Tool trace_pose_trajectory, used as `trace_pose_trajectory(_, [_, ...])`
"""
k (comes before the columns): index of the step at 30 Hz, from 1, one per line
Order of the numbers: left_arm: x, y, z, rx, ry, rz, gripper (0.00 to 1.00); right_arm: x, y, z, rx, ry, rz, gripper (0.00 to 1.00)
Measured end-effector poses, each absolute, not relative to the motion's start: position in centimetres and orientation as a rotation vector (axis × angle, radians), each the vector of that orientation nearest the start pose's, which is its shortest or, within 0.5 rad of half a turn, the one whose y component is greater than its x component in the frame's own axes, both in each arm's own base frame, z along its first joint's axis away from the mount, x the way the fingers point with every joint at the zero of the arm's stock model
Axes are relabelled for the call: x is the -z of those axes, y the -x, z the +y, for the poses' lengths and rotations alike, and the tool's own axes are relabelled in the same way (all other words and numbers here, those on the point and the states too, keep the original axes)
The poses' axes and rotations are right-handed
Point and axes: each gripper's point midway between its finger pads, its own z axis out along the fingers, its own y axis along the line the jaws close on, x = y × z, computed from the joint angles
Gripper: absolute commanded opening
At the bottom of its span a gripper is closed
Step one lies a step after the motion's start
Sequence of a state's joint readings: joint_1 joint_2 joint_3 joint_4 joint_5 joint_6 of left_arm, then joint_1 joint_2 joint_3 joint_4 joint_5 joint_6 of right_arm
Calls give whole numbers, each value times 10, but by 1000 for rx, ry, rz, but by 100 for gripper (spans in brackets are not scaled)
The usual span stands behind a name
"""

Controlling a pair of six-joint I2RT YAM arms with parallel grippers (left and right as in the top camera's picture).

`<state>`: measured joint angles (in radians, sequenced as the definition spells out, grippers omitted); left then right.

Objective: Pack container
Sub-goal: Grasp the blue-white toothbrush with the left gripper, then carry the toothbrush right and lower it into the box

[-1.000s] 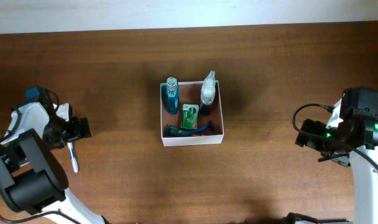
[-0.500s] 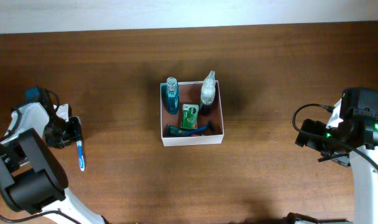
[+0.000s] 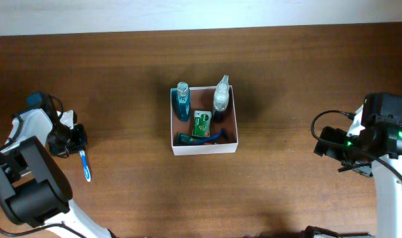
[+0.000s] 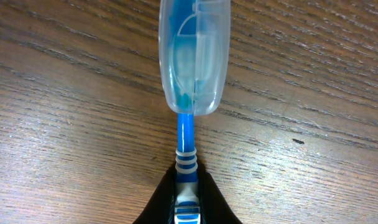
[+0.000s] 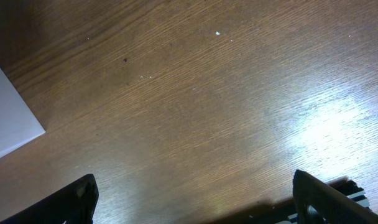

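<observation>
I need to raise the toothbrush with my left gripper next, swing it over the container's near side by the blue razor, and lower it to let go, because bottles take up the far corners.
A blue and white toothbrush lies on the wooden table at the far left. A clear cap covers its head. My left gripper is shut on the toothbrush handle, its dark fingers pressed against both sides; it shows from above as the left gripper. The container, a white-walled square box, sits mid-table. It holds a blue bottle, a white spray bottle, a green packet and a blue razor. My right gripper stands open over bare wood, far right of the container.
A white corner of the container shows at the left edge of the right wrist view. A pale strip runs along the far edge of the table. The right arm sits at the right side.
My left gripper has closed from open onto the toothbrush handle. The toothbrush shifted slightly to the right. The right arm has not moved.
</observation>
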<state>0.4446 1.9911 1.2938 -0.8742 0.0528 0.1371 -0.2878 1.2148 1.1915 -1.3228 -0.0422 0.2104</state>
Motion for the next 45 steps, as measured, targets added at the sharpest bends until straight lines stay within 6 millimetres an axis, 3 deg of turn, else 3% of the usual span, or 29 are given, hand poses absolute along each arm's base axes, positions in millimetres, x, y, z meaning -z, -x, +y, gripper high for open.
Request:
trace_pose_trajectory(12, [-2, -321, 133, 169, 498, 3103, 1, -176, -222, -58, -49, -712, 2827, 92])
trace_pose_trajectory(17, [-38, -341, 111, 241, 412, 3012, 0, -176, -222, -58, -49, -711, 2827, 92])
trace_pose_trajectory(22, [-123, -369, 60, 245, 155, 2793, 1, -176, -222, -58, -49, -712, 2826, 92])
trace_pose_trajectory(26, [-193, -376, -5, 250, -145, 2592, 1, -176, -222, -58, -49, -711, 2827, 92])
trace_pose_trajectory(29, [-223, -367, -61, 273, -417, 2475, 1, -176, -222, -58, -49, -712, 2826, 93])
trace_pose_trajectory(31, [-231, -360, -97, 291, -601, 2407, 1, -176, -222, -58, -50, -711, 2826, 92])
trace_pose_trajectory(36, [-225, -340, -164, 317, -994, 2284, 0, -176, -222, -58, -51, -712, 2826, 92])
trace_pose_trajectory(39, [-211, -332, -199, 323, -1209, 2207, 1, -176, -222, -58, -53, -711, 2826, 92])
trace_pose_trajectory(45, [-164, -338, -230, 270, -1405, 2198, 1, -176, -222, -58, -54, -711, 2827, 93])
